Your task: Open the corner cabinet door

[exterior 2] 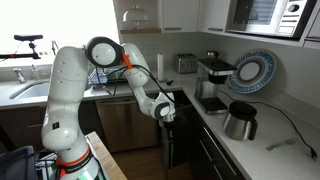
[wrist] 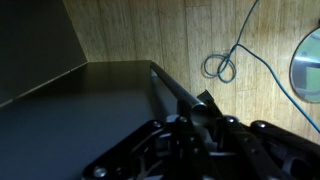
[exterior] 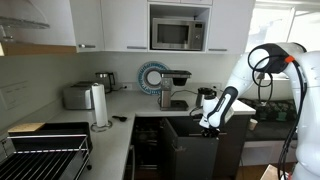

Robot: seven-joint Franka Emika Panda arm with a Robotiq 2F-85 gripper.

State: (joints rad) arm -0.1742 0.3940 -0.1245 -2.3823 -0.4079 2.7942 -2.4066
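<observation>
My gripper is at the bar handle [exterior: 210, 133] and needs to pull it a little farther away from the shelves, then open its fingers, because the door is already swung out beside them.
The corner cabinet door [exterior: 188, 150] is a tall dark panel under the counter, and it stands swung out from the cabinet front, with shelves showing beside it. It also shows in an exterior view [exterior 2: 178, 150] below the wrist. In the wrist view the door [wrist: 70, 120] fills the left as a flat dark face, with its dark bar handle [wrist: 168, 86] running along the edge. My gripper [exterior: 212, 123] [exterior 2: 167, 118] sits at the door's top edge. In the wrist view its fingers [wrist: 200, 122] are closed around the bar handle.
The counter holds a toaster [exterior: 78, 96], a paper towel roll [exterior: 99, 105], a coffee machine [exterior: 176, 88] and a kettle [exterior 2: 240, 120]. A sink [exterior 2: 30, 88] lies behind the arm. A blue cable [wrist: 220, 67] lies on the wooden floor [wrist: 130, 35].
</observation>
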